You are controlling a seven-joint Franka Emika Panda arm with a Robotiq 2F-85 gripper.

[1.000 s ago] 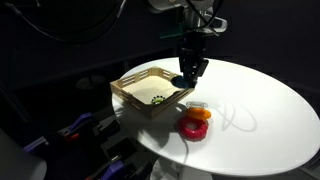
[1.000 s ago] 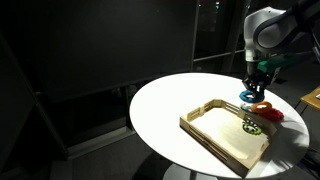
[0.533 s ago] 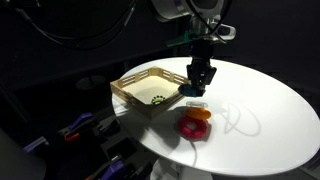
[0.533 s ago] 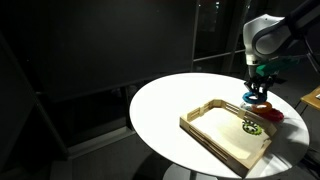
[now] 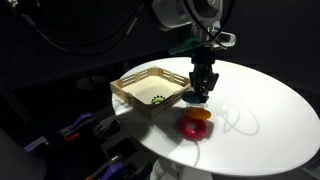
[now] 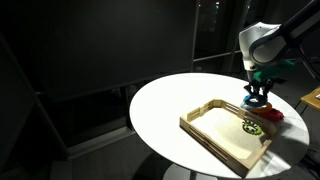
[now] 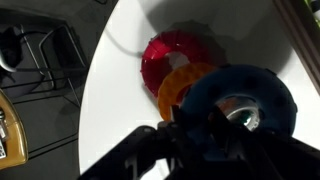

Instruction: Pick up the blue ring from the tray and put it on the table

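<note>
I need to move my gripper down and toward the tray (image 5: 134, 99) next to release the blue ring on the tabletop (image 5: 185, 107) beside the tray's side, as the orange ring lies partly underneath.
My gripper (image 5: 199, 92) is shut on the blue ring (image 5: 196, 99) and holds it just above the white table (image 5: 262, 98), right beside the wooden tray's (image 5: 134, 99) corner. In an exterior view the gripper (image 6: 253, 95) hangs over the table (image 6: 168, 100) at the tray's (image 6: 204, 135) far corner. In the wrist view the blue ring (image 7: 243, 92) fills the space between my dark fingers, with the gripper (image 7: 214, 128) low in the picture. The ring partly hides the orange ring (image 7: 178, 88) below it.
A red ring (image 5: 191, 128) with an orange ring (image 5: 201, 115) on it lies on the table close under the gripper; the red ring (image 7: 168, 55) shows in the wrist view. A small green patterned object (image 5: 157, 98) lies in the tray. The table edge drops off to dark surroundings.
My gripper has moved with the blue ring from above the tray's edge out over the table and lower, towards the red and orange rings.
</note>
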